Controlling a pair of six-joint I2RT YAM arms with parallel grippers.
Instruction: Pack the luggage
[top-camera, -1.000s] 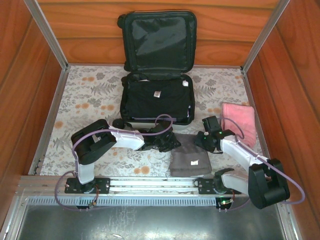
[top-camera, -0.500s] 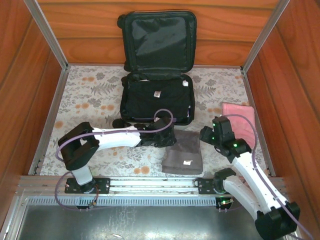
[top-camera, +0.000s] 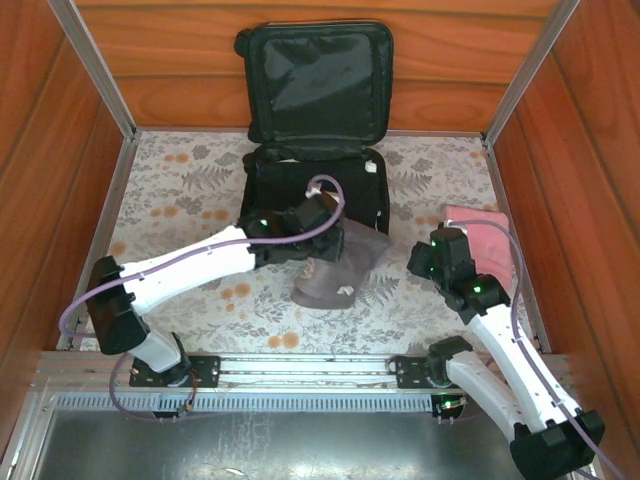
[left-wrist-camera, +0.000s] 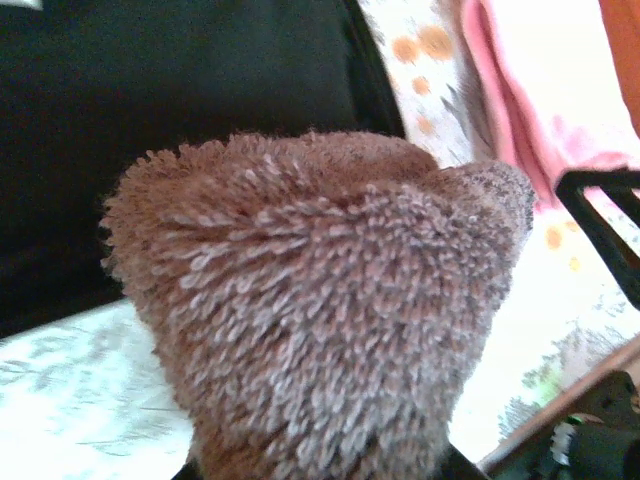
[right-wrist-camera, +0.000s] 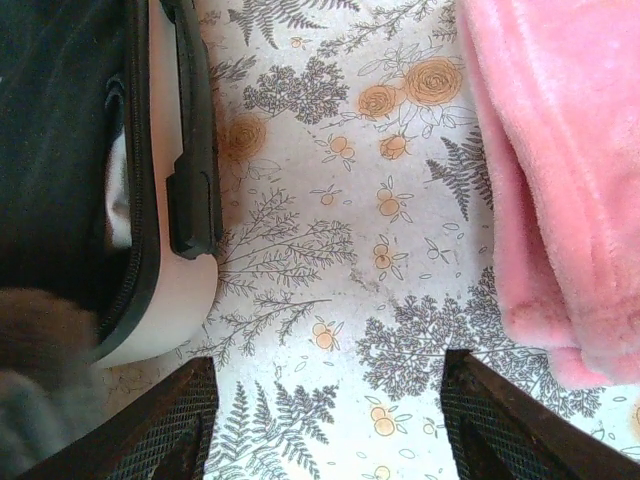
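My left gripper will first move outward over the black-lined base, to get the grey-brown towel (top-camera: 335, 270) down near the lid.
The luggage (top-camera: 318, 85) lies open at the back centre, its lid leaning on the wooden wall and its black-lined base (left-wrist-camera: 150, 100) on the table. Its white shell edge (right-wrist-camera: 165, 300) shows in the right wrist view. My left gripper (top-camera: 318, 228) is shut on a grey-brown towel (top-camera: 335, 270), which hangs over the luggage's front edge. The towel's pile (left-wrist-camera: 320, 300) hides the left fingers. My right gripper (right-wrist-camera: 330, 400) is open over bare floral cloth, between the luggage and a pink towel (right-wrist-camera: 560, 170).
The pink towel (top-camera: 480, 245) lies folded at the right, close to the right gripper (top-camera: 432, 255). A corner of the grey towel (right-wrist-camera: 40, 380) hangs at the left. Wooden walls and metal rails enclose the floral cloth (top-camera: 180, 190).
The left arm has stretched forward and lifted the grey towel off the table toward the luggage. The right gripper has let go, opened wider and drawn back to the right.
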